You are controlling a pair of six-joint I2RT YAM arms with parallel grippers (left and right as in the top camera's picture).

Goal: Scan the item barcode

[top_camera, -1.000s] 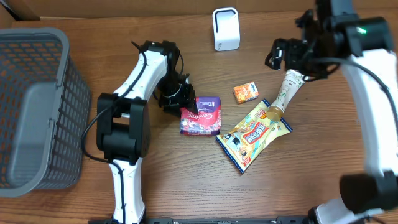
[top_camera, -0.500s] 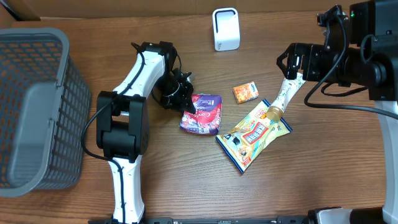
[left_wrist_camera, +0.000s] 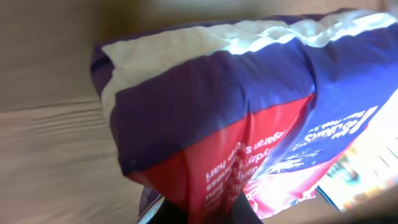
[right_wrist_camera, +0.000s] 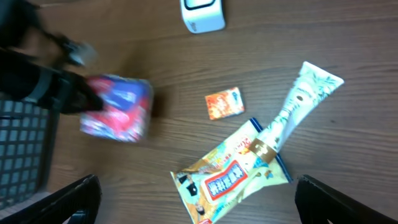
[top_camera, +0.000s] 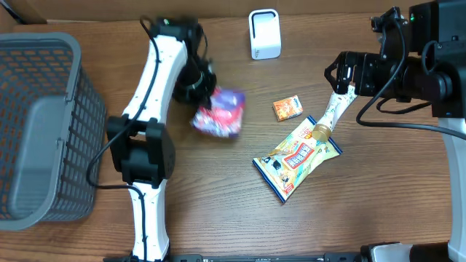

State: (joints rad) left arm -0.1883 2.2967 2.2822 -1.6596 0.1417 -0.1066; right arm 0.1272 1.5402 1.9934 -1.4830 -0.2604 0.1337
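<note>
My left gripper turns round next and lowers the pack (top_camera: pixel 220 113) onto the bare wood between basket and snack bag. It will then release the pack there, since that spot is free of other things.
The item is a purple and red soft pack (top_camera: pixel 220 113), blurred and lifted off the wood. My left gripper (top_camera: pixel 204 100) is shut on its left end. In the left wrist view the pack (left_wrist_camera: pixel 249 106) fills the frame, pinched between my dark fingertips (left_wrist_camera: pixel 171 214) at the bottom edge; no barcode shows on this face. The white scanner (top_camera: pixel 263 33) stands at the back centre, up and to the right of the pack. My right gripper (top_camera: pixel 342 73) hovers open high over the right side, its fingers (right_wrist_camera: pixel 62 199) spread wide with nothing between them.
A grey mesh basket (top_camera: pixel 36 124) fills the left side. A small orange box (top_camera: pixel 287 108), a yellow snack bag (top_camera: pixel 297 156) and a cream tube (top_camera: pixel 331 113) lie right of centre. The right wrist view shows the scanner (right_wrist_camera: pixel 202 14) at its top edge.
My left gripper closed on the pack, then lifted it off the table and carried it back and left. The right arm swung right earlier and has held still since.
</note>
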